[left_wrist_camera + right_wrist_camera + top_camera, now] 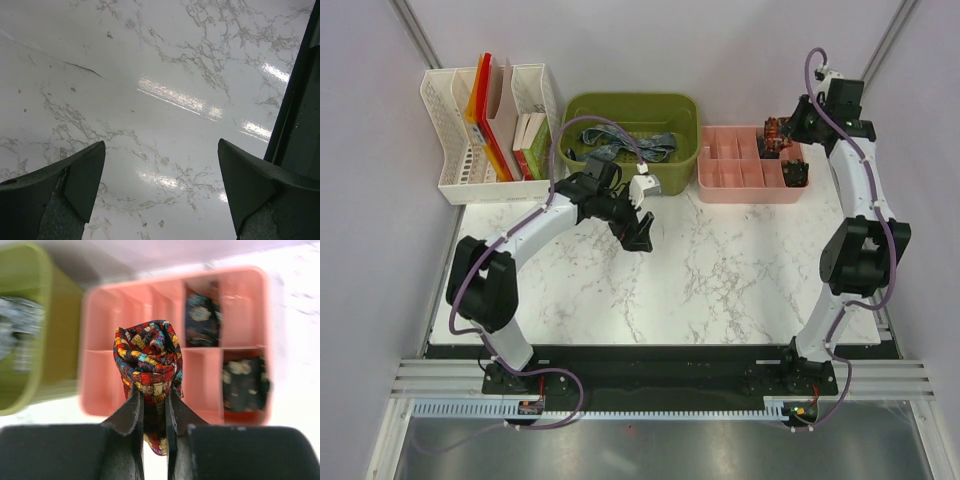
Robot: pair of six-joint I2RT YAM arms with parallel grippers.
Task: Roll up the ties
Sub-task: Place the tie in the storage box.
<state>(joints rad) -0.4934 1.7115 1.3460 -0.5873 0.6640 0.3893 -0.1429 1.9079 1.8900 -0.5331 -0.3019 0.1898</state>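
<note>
The right gripper shifts over, descends and releases next. The empty section of the tray beside the near dark tie lies below it and to its right in the wrist view.
My right gripper (154,390) is shut on a rolled tie (148,362) with a busy red, orange and dark pattern, held above the pink divided tray (105,385). In the top view the gripper (782,140) hangs over the tray's (730,178) right part with the roll (773,132). A blue-grey patterned tie (620,145) lies bunched in the green bin (582,105). My left gripper (640,235) is open and empty, above the bare marble top (165,90) in front of the bin.
Two dark rolled ties (200,315) (242,382) sit in the pink tray's right compartments. A white file rack (445,120) with books stands at the back left. The table's dark front edge (295,115) shows in the left wrist view.
</note>
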